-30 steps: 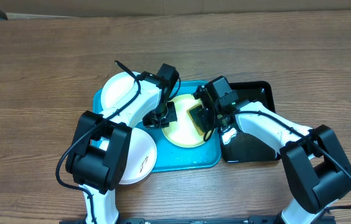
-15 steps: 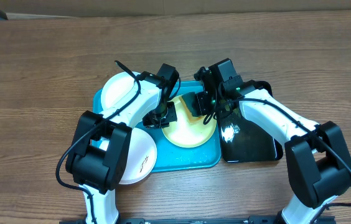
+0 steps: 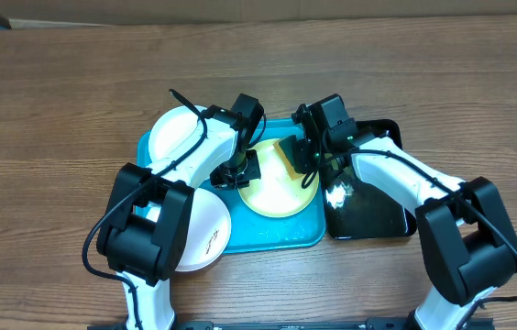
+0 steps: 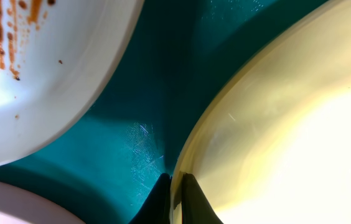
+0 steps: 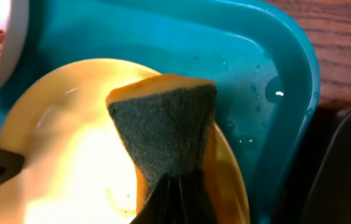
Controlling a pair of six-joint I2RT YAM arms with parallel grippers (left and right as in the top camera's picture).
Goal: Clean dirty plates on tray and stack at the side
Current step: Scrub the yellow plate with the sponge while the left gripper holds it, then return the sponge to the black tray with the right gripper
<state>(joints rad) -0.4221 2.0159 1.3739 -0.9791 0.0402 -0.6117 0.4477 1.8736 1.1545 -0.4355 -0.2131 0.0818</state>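
The robot should next move its right gripper off the plate over the black tray (image 3: 369,195) and let go of the sponge, because the tray is to the gripper's right in the overhead view.
The pale yellow-rimmed plate (image 3: 277,194) lies in the right half of the turquoise tray (image 3: 277,234). My left gripper (image 3: 245,174) is shut on its left rim; the left wrist view shows the fingers (image 4: 175,190) pinching the plate's edge (image 4: 275,130). My right gripper (image 3: 302,156) is shut on a sponge (image 3: 292,149) with a dark green scouring face (image 5: 166,124), pressed on the far part of the plate (image 5: 63,149). A white plate (image 3: 178,136) with brown smears (image 4: 7,37) sits at the tray's far left. Another white plate (image 3: 202,229) rests at the near left.
A glossy black tray (image 3: 368,206) lies right of the turquoise tray, under my right arm; its edge (image 5: 350,168) shows in the right wrist view. Water drops (image 5: 269,87) sit on the turquoise tray's far right corner. Bare wooden table (image 3: 57,92) surrounds everything.
My right gripper has carried the sponge from the plate's right side to its far edge. The left gripper has stayed on the rim.
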